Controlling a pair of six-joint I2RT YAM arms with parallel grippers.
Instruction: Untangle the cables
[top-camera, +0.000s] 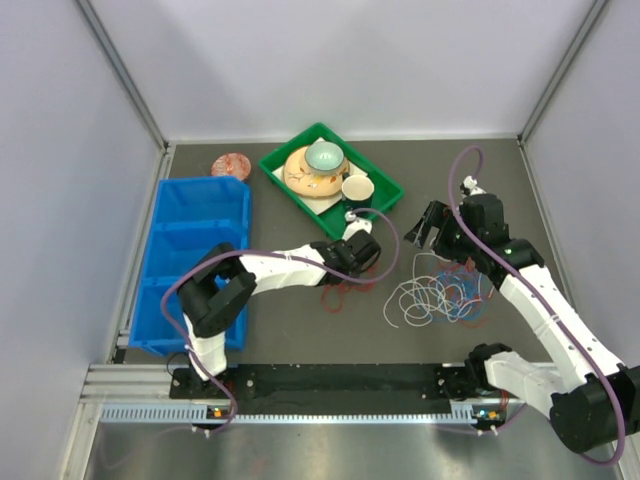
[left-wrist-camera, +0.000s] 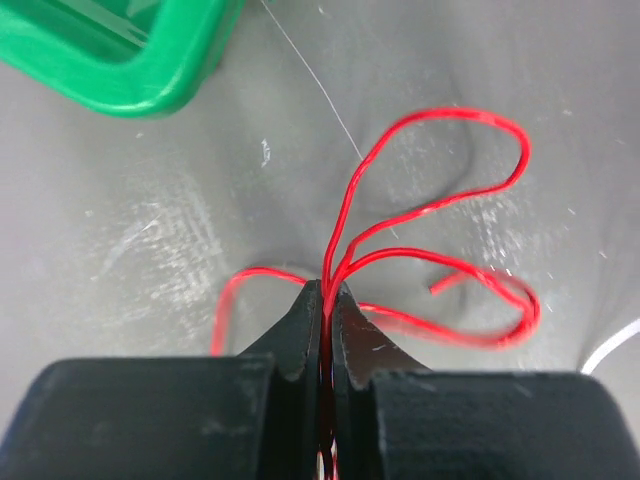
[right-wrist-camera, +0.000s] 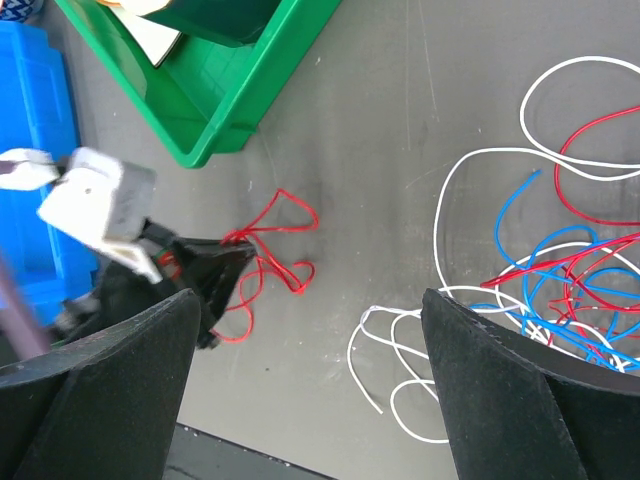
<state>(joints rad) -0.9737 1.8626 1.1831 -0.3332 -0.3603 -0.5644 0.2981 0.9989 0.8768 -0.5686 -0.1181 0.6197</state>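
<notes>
I will swing my left gripper across and outward next and release the red cable into the bin's far section (top-camera: 202, 206), because that is to the gripper's left in the top view.
My left gripper (top-camera: 350, 272) is shut on a red cable (left-wrist-camera: 440, 200), whose strands run up between the closed jaws (left-wrist-camera: 328, 290) and loop out over the table. The right wrist view shows this red cable (right-wrist-camera: 290, 205) beside the left gripper's black fingers (right-wrist-camera: 215, 270). A tangle (top-camera: 445, 295) of white (right-wrist-camera: 440, 230), blue (right-wrist-camera: 505, 215) and another red cable (right-wrist-camera: 580, 140) lies at centre right. My right gripper (top-camera: 428, 226) is open and empty above the table, left of and above that tangle; its wide-apart fingers (right-wrist-camera: 110, 380) frame the view.
A green tray (top-camera: 392, 190) with a bowl, a cup and a plate stands at the back centre, close to the left gripper (left-wrist-camera: 120, 70). A blue compartment bin (top-camera: 200, 260) lies along the left side. A small reddish round object (top-camera: 230, 163) sits behind the bin.
</notes>
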